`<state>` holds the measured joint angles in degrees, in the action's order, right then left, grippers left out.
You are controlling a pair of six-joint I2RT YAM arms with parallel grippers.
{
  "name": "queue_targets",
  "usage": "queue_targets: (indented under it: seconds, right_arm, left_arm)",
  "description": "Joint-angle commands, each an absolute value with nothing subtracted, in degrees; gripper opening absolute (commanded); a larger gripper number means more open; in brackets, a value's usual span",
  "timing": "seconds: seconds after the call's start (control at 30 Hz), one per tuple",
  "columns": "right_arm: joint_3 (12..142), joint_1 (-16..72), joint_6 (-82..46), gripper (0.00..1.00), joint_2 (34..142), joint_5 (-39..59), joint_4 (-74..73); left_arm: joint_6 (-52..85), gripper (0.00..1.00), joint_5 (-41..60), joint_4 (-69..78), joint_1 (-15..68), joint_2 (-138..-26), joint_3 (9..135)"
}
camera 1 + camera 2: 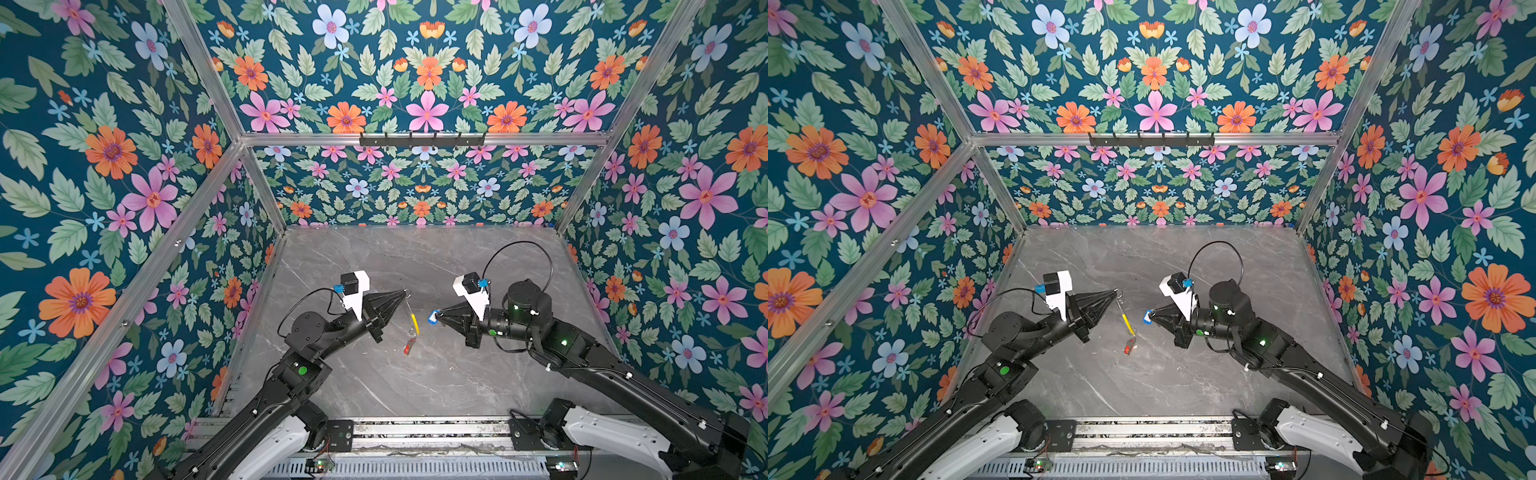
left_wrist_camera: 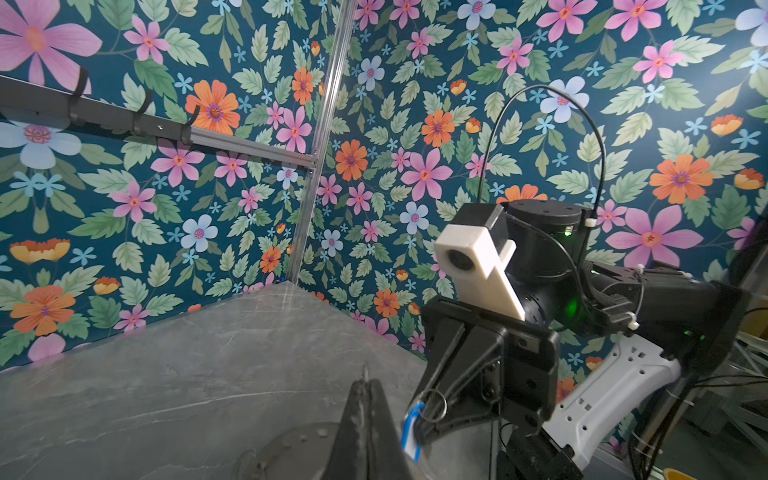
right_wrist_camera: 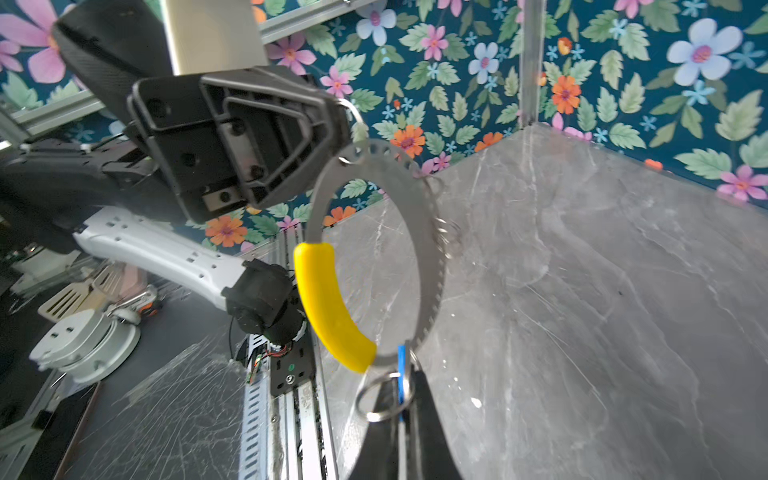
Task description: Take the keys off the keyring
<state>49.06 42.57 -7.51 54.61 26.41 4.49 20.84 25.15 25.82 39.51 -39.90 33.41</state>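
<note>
The robot needs to lower its right gripper away from the hoop and release the blue tag (image 1: 433, 317) on the bare grey table, as that clear spot is below the gripper's fingers.
My left gripper (image 1: 405, 292) is shut on the top of the keyring (image 1: 414, 324), a silver hoop with a yellow sleeve (image 3: 332, 307) that hangs down over the grey table. At the hoop's low end hangs a key with a red tag (image 1: 409, 345). To its right, my right gripper (image 1: 439, 312) is shut on a key's blue tag (image 1: 433, 317), whose small split ring (image 3: 384, 397) sticks out beside the jaws. In both top views a gap shows between the blue tag (image 1: 1146, 317) and the hoop. The key blades are too small to make out.
Flowered walls close in the marble table (image 1: 415, 257) on three sides. A black hook rail (image 1: 422, 139) runs along the back wall. An aluminium rail (image 1: 415, 428) with the arm bases lines the front edge.
</note>
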Motion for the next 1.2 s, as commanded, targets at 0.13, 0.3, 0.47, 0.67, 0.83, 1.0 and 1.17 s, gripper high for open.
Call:
queue_targets:
  seconds: [0.13, 0.3, 0.47, 0.67, 0.83, 1.0, 1.17]
  right_arm:
    - [39.55, 35.38, -21.05, 0.00, 59.41, 23.97, -2.09]
    - [31.93, 34.71, -29.07, 0.00, 70.48, 21.76, -10.24]
    - [28.74, 34.60, -32.24, 0.00, 78.02, 19.59, -14.22]
    - [29.49, 34.63, -32.69, 0.00, 83.41, 15.67, -10.86]
    - [29.61, 34.63, -32.77, 0.40, 81.61, 13.89, -9.25]
    - [33.42, 35.02, -27.89, 0.50, 70.01, 15.08, -3.38]
    - [42.73, 42.94, -19.52, 0.55, 60.94, 15.00, 2.49]
  left_arm:
    - [20.78, 0.00, 21.28, 26.66, 39.54, -39.68, 32.61]
    - [21.96, 0.00, 21.20, 28.67, 39.48, -39.73, 31.24]
    - [23.50, 0.00, 20.76, 30.45, 39.54, -40.16, 29.80]
    - [24.16, 0.00, 20.61, 30.41, 39.55, -40.43, 29.35]
    - [24.78, 0.00, 19.54, 30.26, 39.56, -40.72, 28.73]
    - [24.87, 0.00, 18.30, 29.48, 39.55, -41.76, 29.37]
    - [25.39, 0.00, 17.07, 30.07, 39.53, -43.34, 30.23]
